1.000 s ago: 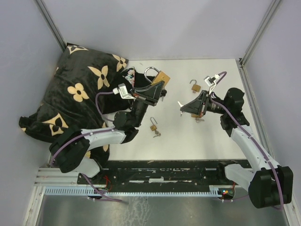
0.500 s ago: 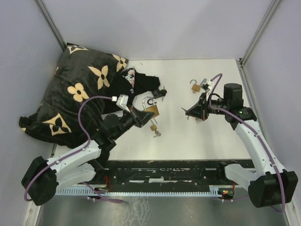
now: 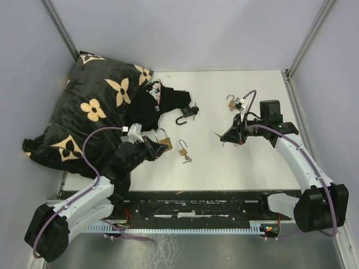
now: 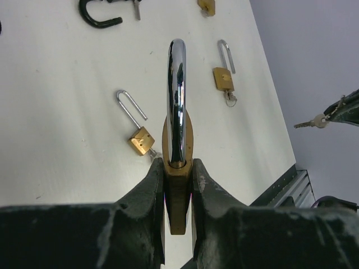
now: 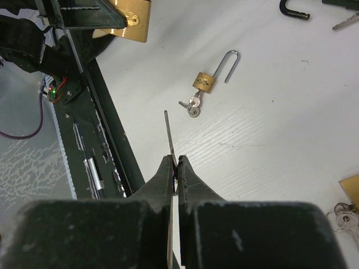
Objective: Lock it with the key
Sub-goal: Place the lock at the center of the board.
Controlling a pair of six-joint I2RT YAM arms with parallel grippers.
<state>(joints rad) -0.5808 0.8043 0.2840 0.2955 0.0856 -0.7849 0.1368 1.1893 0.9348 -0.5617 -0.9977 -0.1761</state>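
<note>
Next, my left gripper lowers the brass body toward the pillow, since bare table shows between the small padlock and the pillow.
My left gripper (image 4: 178, 175) is shut on the brass body of a large padlock (image 4: 178, 112) and holds it above the table, chrome shackle pointing away. In the top view the left gripper (image 3: 152, 147) and the large padlock (image 3: 163, 139) are near the pillow's front edge. My right gripper (image 5: 175, 163) is shut on a thin silver key (image 5: 169, 134), blade pointing out from the fingertips. In the top view the right gripper (image 3: 229, 134) with the key (image 3: 219, 134) is right of centre, well apart from the padlock, which also shows in the right wrist view (image 5: 132, 19).
A small brass padlock (image 3: 183, 150) with keys lies between the grippers, shackle open. Another small padlock (image 3: 232, 102) lies far right, a black padlock (image 3: 187, 114) by the black printed cloth (image 3: 92, 106). The black frame rail (image 3: 196, 204) runs along the near edge.
My left arm has pulled back toward the near left, carrying the large padlock lower and closer to the pillow. My right gripper with the key has moved lower in the last half second.
</note>
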